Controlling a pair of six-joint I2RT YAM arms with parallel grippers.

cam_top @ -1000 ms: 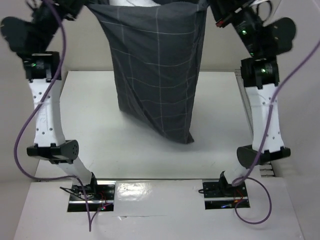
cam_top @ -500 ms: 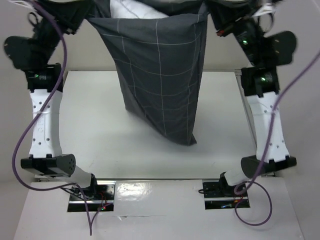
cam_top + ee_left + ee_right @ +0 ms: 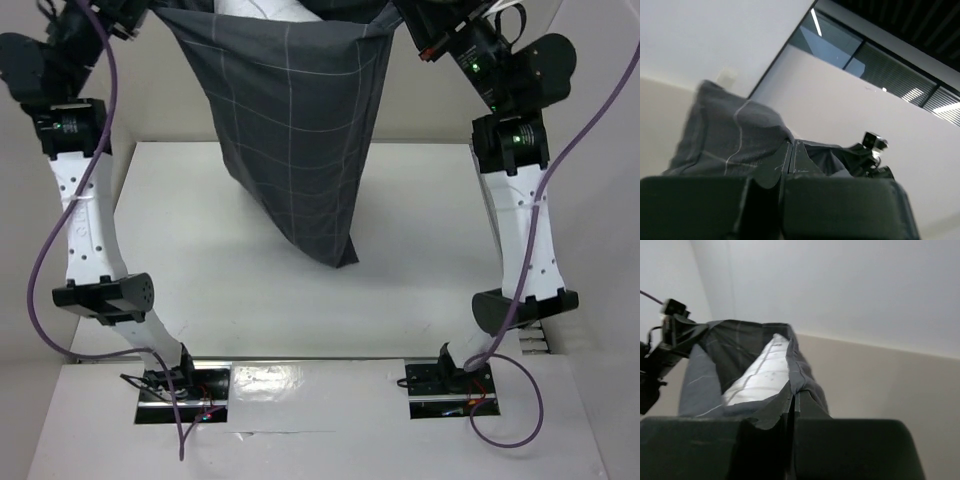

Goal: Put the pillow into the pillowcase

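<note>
The pillow is already mostly inside the case, so my left gripper will next carry the case's corner up, then down before I open.
The dark grey grid-lined pillowcase [image 3: 290,130] hangs open-mouth-up between my two raised arms, and its lowest corner reaches down to the white table [image 3: 180,270]. The white pillow [image 3: 250,8] shows at the mouth, mostly hidden inside the case. My left gripper [image 3: 150,12] is shut on the case's left top corner; in the left wrist view its fingers [image 3: 791,150] pinch the cloth [image 3: 725,135]. My right gripper [image 3: 400,20] is shut on the right top corner. The right wrist view shows its fingers [image 3: 794,399] pinching the hem [image 3: 807,372], with the pillow [image 3: 762,372] inside.
Both arm bases [image 3: 170,385] [image 3: 445,385] are bolted at the near edge, with purple cables [image 3: 40,280] looping beside them. Pale walls stand behind and to the sides of the table. The left arm [image 3: 665,335] shows in the right wrist view.
Both grippers have carried the pillowcase to the left and a little down. Its lowest corner has swung left and farther across the table. Both grips hold.
</note>
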